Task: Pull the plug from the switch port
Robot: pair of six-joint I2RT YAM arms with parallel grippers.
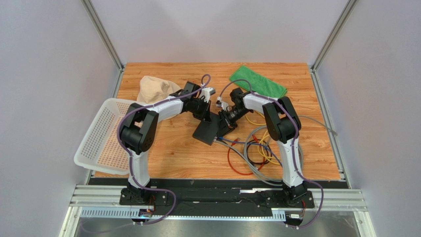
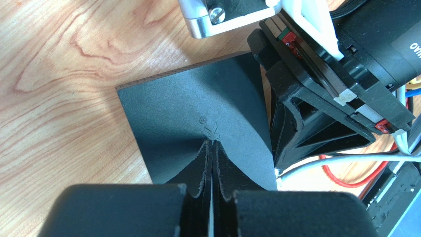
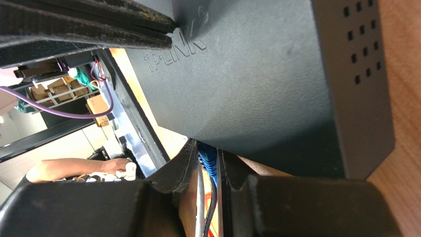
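Observation:
I will next pull the blue plug in the switch port away and outward with my right gripper to release it, because my right gripper holds the plug at the edge of the switch.
The switch (image 1: 206,132), a flat matte-black box, lies mid-table; its top fills the left wrist view (image 2: 188,108) and the right wrist view (image 3: 257,74). My left gripper (image 2: 212,143) is shut, its joined tips resting on the switch's top near the embossed logo (image 1: 205,116). My right gripper (image 3: 207,150) sits at the switch's socket edge (image 1: 225,122), shut on the blue plug (image 3: 211,165). The plug's front end is hidden under the switch's edge, so I cannot tell how deep it sits. Grey and black cables run back between the fingers.
A tangle of red, yellow and grey cables (image 1: 252,150) lies right of the switch. A white basket (image 1: 101,138) hangs over the left table edge, a beige cloth (image 1: 153,89) lies behind it, and a green cloth (image 1: 257,81) lies at the back right.

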